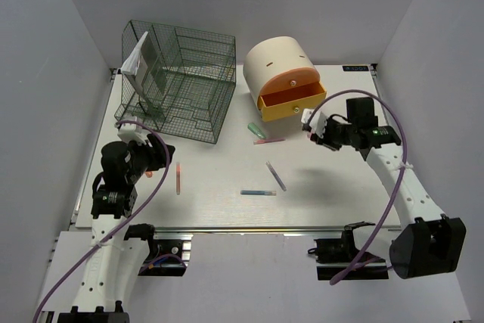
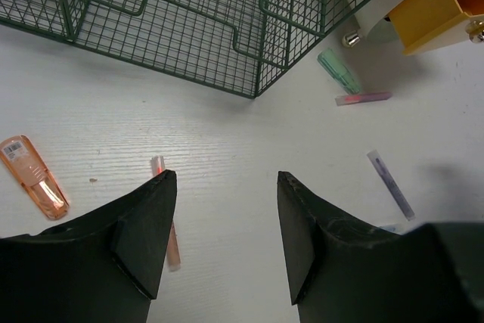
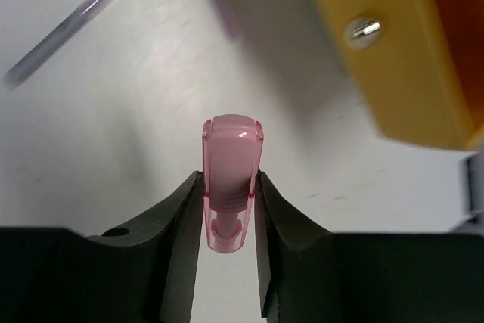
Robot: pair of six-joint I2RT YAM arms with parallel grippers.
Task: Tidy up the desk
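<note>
The pink item hangs outside, so my right gripper will move outward and to the left in the top view, over the open orange drawer (image 3: 393,51), and release it.
The white desk (image 1: 227,217) carries scattered pens. My right gripper (image 3: 229,181) is shut on a short pink translucent stick-shaped item (image 3: 231,156) and holds it above the desk, just in front of the open orange drawer (image 3: 393,51). In the top view this gripper (image 1: 311,128) hangs by the drawer front (image 1: 291,102). My left gripper (image 2: 225,179) is open and empty over bare desk (image 2: 227,126); in the top view it (image 1: 160,158) is at the left. A thin orange-red pen (image 2: 172,243) lies partly behind its left finger.
A dark green wire rack (image 1: 178,81) stands at the back left, a cream drawer unit (image 1: 278,62) at the back middle. A green marker (image 1: 255,131), a pink pen (image 1: 269,141), a purple pen (image 1: 277,176), a teal pen (image 1: 257,193) and an orange clear case (image 2: 34,175) lie on the desk.
</note>
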